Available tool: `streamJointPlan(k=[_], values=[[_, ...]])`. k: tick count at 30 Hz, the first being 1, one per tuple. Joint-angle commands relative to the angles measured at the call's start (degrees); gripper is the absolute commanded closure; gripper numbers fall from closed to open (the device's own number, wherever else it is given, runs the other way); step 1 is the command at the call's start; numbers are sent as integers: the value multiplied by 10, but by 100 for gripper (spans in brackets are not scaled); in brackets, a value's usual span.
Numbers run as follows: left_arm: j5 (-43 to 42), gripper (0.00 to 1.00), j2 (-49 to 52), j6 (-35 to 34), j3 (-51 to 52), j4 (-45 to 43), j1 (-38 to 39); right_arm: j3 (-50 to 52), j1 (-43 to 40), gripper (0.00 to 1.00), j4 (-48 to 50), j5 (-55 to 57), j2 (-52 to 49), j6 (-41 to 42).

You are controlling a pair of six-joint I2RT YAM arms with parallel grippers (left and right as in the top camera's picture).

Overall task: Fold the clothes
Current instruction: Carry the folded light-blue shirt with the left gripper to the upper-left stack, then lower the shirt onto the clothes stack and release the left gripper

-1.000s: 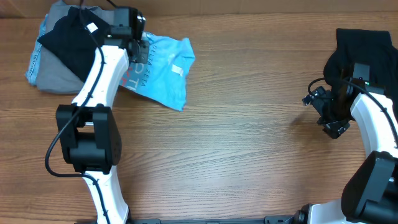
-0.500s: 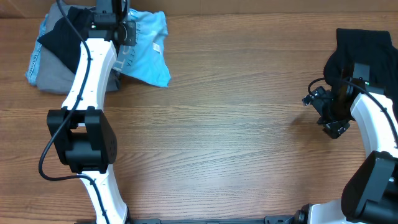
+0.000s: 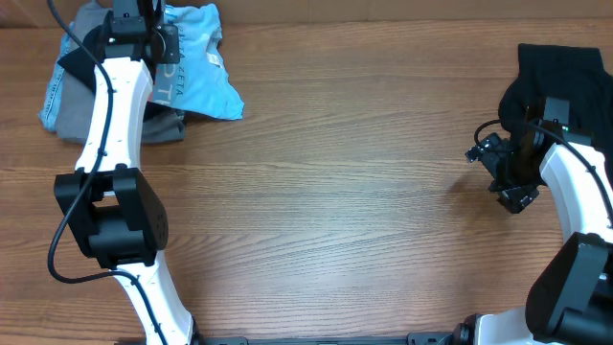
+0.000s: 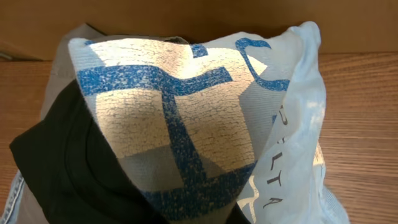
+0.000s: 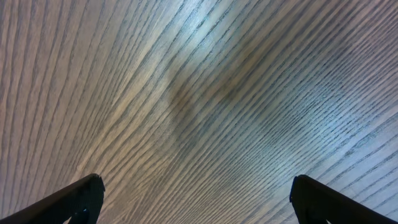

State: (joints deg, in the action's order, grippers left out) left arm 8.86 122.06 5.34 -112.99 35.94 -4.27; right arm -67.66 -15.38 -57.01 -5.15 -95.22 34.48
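Observation:
The pile's uncovered end (image 3: 72, 91) is to my left gripper's left in the overhead view. I will lift that gripper next, draw the T-shirt (image 3: 203, 69) across the pile and release it.
The clothes, a light blue T-shirt (image 3: 203, 69) with white and blue letters, hangs bunched at the table's far left, partly over a pile of other garments. My left gripper (image 3: 161, 40) is at the shirt's upper left edge, shut on a fold of it. In the left wrist view the T-shirt (image 4: 297, 143) fills the middle and my fingers are hidden by cloth. My right gripper (image 3: 498, 177) hovers over bare wood at the right, open (image 5: 196, 185) with nothing between its fingers.
The pile at the far left holds a grey shirt (image 3: 81, 120) and a black garment (image 3: 84, 59) (image 4: 62, 162). Another black garment (image 3: 565, 67) lies at the far right. A brown wall (image 4: 199, 18) runs behind the pile.
My left gripper has drawn the T-shirt up and to the left, from the open table onto the pile of garments. The right arm has not moved.

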Motion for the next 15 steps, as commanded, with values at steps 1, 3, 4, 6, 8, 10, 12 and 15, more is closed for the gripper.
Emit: streamJointPlan(k=[1,3,4,6,8,10,12,15], values=[[11,96,1,4,-31,-7,-2,-11,-1,0,2,-1,10,-3],[15,96,1,4,-38,-3,-2,-11,-1,0,2,-1,10,-3],[19,96,1,2,-42,-1,-2,-11,-1,0,2,-1,10,-3],[22,96,1,2,-62,9,-2,-11,-1,0,2,-1,10,-3],[22,96,1,2,-82,21,-2,-11,-1,0,2,-1,10,-3],[23,96,1,2,-106,34,-2,-11,-1,0,2,-1,10,-3],[23,96,1,2,-125,42,-2,-11,-1,0,2,-1,10,-3],[23,95,1,2,-141,49,-3,-11,-1,0,2,-1,10,-3]])
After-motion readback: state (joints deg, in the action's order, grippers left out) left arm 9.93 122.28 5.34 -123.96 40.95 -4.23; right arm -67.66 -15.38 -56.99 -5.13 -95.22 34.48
